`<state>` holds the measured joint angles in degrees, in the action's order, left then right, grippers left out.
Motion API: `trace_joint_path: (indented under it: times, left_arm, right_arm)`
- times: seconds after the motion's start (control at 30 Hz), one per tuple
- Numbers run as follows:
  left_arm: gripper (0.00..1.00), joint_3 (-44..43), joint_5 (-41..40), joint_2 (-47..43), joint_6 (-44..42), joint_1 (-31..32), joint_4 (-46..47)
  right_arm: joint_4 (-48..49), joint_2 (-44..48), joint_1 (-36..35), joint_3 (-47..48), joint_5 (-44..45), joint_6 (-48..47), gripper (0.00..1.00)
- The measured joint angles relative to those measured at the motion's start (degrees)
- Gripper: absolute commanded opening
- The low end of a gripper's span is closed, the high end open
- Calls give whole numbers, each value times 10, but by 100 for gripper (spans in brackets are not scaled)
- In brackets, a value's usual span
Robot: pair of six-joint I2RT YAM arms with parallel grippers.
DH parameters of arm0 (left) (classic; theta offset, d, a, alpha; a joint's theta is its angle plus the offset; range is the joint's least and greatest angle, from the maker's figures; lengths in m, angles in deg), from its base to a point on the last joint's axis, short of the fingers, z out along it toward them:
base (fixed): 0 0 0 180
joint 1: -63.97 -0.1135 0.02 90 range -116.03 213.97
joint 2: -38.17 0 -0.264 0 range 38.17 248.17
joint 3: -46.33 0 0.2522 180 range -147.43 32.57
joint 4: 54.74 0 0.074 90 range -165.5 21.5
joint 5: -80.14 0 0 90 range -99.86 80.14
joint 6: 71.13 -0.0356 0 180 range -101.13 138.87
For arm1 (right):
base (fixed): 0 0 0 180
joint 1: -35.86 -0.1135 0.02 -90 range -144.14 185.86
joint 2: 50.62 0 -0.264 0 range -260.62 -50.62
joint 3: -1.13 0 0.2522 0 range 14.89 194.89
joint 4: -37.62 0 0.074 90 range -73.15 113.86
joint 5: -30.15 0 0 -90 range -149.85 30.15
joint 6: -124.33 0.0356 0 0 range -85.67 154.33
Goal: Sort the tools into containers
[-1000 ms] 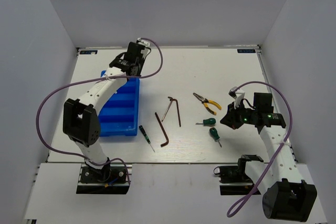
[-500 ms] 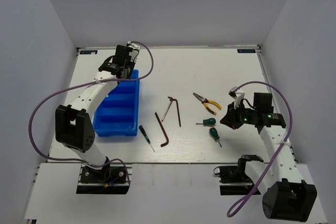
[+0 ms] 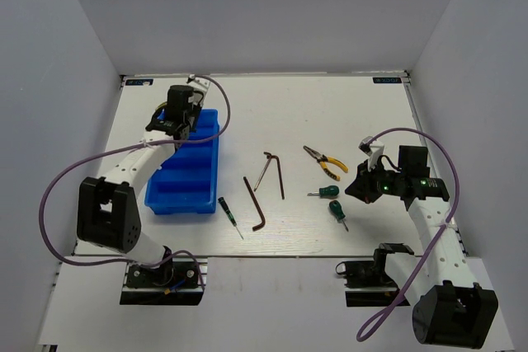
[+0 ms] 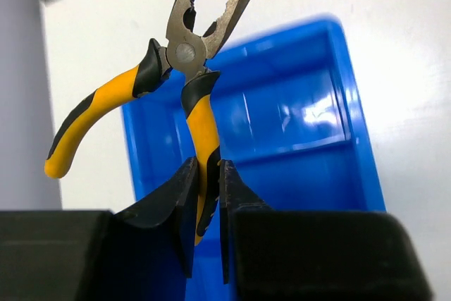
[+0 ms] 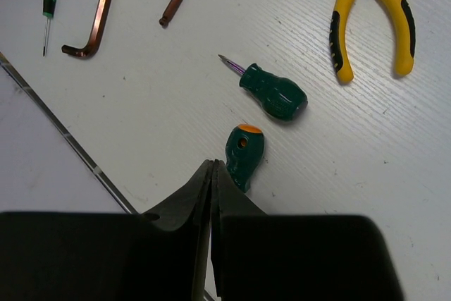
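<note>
My left gripper will next move down toward the far section [image 3: 207, 119] of the blue divided tray [image 3: 210, 162] and release the pliers, since that section is empty below them.
My left gripper [image 4: 206, 174] is shut on one handle of yellow-handled pliers [image 4: 187, 54] and holds them above the far end of the blue divided tray [image 4: 338, 103]; the gripper [image 3: 175, 113] also shows in the top view over the tray [image 3: 210, 162]. My right gripper [image 5: 213, 170] is shut and empty above the table, beside a stubby green screwdriver [image 5: 244, 154]. A second stubby screwdriver [image 5: 271, 92], second pliers [image 5: 373, 12], two dark hex keys [image 3: 253, 201] [image 3: 274, 169] and a thin green-handled screwdriver [image 3: 228, 213] lie on the table.
The white table is boxed in by grey walls at the left, back and right. Purple cables loop off both arms. The table's near edge [image 5: 63, 135] runs diagonally just left of my right gripper.
My left arm has swung left and nearer with the pliers, from the tray's far right corner to its far left part. The right arm has not moved.
</note>
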<state>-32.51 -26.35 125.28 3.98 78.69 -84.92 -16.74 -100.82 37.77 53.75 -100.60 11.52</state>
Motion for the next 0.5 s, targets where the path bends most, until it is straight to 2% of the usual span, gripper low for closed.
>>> trace_joint_path:
  times: [0.2, 0.5]
  left_arm:
    - [0, 22, -1, -27, -37, 0, 94]
    - [0, 204, -4, -63, -94, 0, 280]
  right_arm:
    - [0, 0, 0, 0, -1, -2, 5]
    - [0, -8, 0, 0, -3, -2, 5]
